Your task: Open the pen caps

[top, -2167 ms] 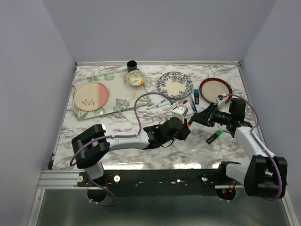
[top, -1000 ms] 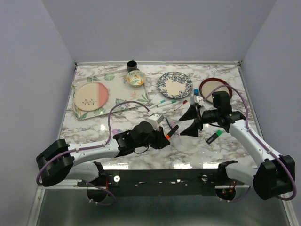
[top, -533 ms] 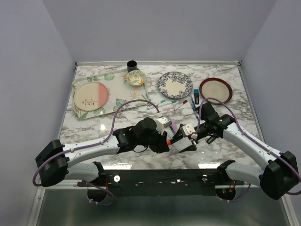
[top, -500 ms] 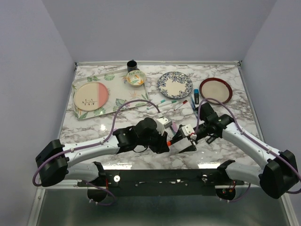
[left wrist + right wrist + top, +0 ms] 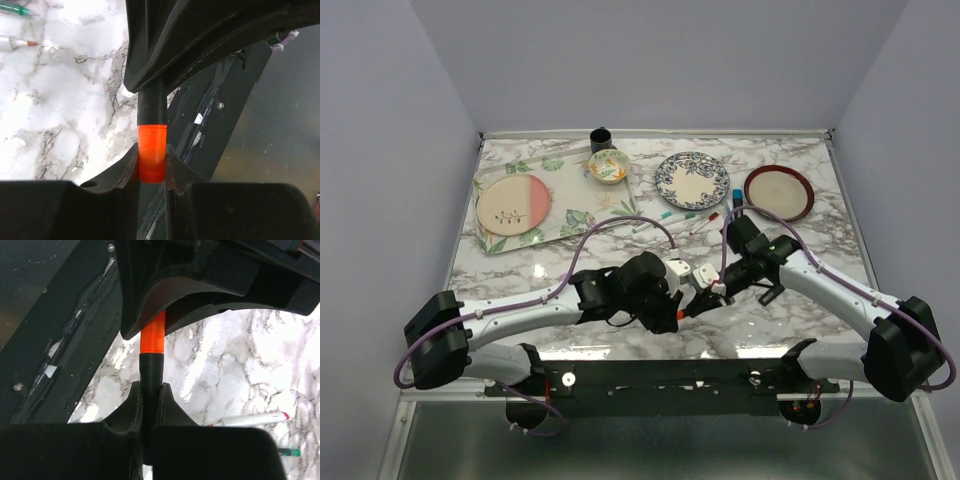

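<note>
My left gripper pulls to the left in the top view and down next, releasing on the tabletop before the tray. The cap still covers the highlighter's tip.
A stubby black highlighter with an orange pen cap is held between my two grippers above the table's front centre. My left gripper is shut on the orange cap. My right gripper is shut on the black body, and the cap sticks out beyond it. In the top view the left gripper and right gripper meet tip to tip. The cap still sits on the body. Thin white pens and a blue highlighter lie further back.
A blue patterned plate and a red-brown plate sit at the back right. A leaf-print tray with a pink plate, a small bowl and a black cup are at the back left. A green highlighter lies under the right arm.
My right gripper, open before, moved left and forward and shut on the highlighter's black body. My left gripper shifted slightly right, still holding the orange cap.
</note>
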Motion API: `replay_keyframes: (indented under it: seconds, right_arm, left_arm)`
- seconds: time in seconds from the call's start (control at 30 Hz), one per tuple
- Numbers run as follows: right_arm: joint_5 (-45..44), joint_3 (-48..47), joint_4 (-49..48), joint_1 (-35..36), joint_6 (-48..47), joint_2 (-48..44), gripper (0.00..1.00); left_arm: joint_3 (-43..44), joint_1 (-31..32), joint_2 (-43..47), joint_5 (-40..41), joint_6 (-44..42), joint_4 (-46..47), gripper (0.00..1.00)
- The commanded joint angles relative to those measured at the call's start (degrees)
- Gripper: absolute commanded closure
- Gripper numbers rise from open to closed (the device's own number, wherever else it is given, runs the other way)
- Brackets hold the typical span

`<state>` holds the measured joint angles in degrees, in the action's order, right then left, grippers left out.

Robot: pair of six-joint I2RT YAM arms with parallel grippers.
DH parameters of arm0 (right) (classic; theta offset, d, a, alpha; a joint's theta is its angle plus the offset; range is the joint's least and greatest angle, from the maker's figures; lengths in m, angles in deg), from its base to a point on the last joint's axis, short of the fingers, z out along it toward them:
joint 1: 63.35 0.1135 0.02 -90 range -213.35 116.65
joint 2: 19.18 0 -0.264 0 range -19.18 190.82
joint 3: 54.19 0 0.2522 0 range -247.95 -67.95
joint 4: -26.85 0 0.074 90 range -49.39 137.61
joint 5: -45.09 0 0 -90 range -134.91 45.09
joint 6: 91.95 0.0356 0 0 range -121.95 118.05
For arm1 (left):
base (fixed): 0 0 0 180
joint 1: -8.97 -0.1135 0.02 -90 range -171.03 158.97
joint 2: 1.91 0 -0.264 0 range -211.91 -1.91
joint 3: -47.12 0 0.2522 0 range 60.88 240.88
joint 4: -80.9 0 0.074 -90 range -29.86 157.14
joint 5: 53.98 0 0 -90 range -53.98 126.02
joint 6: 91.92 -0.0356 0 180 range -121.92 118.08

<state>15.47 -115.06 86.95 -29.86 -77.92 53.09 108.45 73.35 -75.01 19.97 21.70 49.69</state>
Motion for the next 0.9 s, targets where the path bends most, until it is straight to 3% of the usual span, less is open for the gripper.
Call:
replay_keyframes:
  seconds: [0.0, 0.3, 0.5, 0.67, 0.73, 0.87]
  right_arm:
    - [-5.26, -1.58, 4.28, 0.61, 2.40, -0.55, 0.99]
    - [-5.97, -2.46, 9.55, -8.96, -1.38, -0.73, 1.00]
    - [-5.71, -2.99, 10.17, -11.52, -1.12, -0.03, 0.99]
    - [-3.87, -3.34, 10.26, -11.61, -0.50, 0.15, 0.99]
    - [-4.82, -3.07, 7.81, -11.70, 2.48, -0.11, 1.00]
    - [-7.73, -3.16, 1.65, -11.70, 10.90, -0.64, 0.99]
  left_arm:
    - [0.25, -0.22, 5.42, 3.92, -6.04, -6.26, 1.00]
    - [0.33, 0.84, 14.90, 8.93, -7.97, -12.87, 1.00]
    - [0.59, 1.10, 17.99, 11.04, -8.06, -14.98, 1.00]
    - [-0.72, 1.10, 18.87, 13.58, -5.78, -11.92, 1.00]
    - [-2.47, 1.10, 20.62, 18.91, -3.41, -9.28, 1.00]
    - [-13.43, 1.01, 24.58, 26.67, 8.25, 1.25, 1.00]
